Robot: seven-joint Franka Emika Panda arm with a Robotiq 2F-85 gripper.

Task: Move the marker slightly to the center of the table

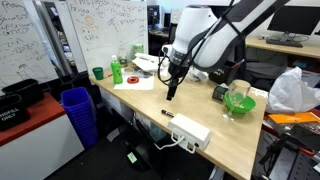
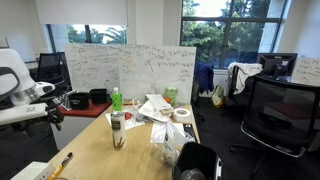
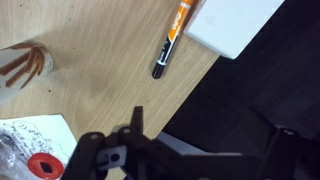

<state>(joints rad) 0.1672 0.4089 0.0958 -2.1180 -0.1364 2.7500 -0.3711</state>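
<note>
My gripper lowers and eases onto the marker's black end [image 1: 165,112] [image 3: 164,57] next, since that end lies flat below it, past its open fingers.
The marker [image 3: 169,42] is a slim stick with a black tip and an orange band. It lies flat on the pale wood table [image 3: 90,60] near the edge, next to the white power strip [image 3: 232,22]. It also shows as a small dark stick in an exterior view [image 1: 166,113] and faintly in an exterior view [image 2: 64,161]. My gripper [image 1: 172,90] hangs above the table, a little behind the marker, apart from it. In the wrist view the gripper [image 3: 205,135] looks open and empty, with one finger dim against the dark floor.
The power strip [image 1: 190,130] lies by the table's front edge. A green bowl [image 1: 238,102], green cups [image 1: 98,73], papers [image 1: 135,80] and a patterned cup [image 3: 20,65] stand on the table. A blue bin [image 1: 78,112] stands beside it. A dark floor lies beyond the edge.
</note>
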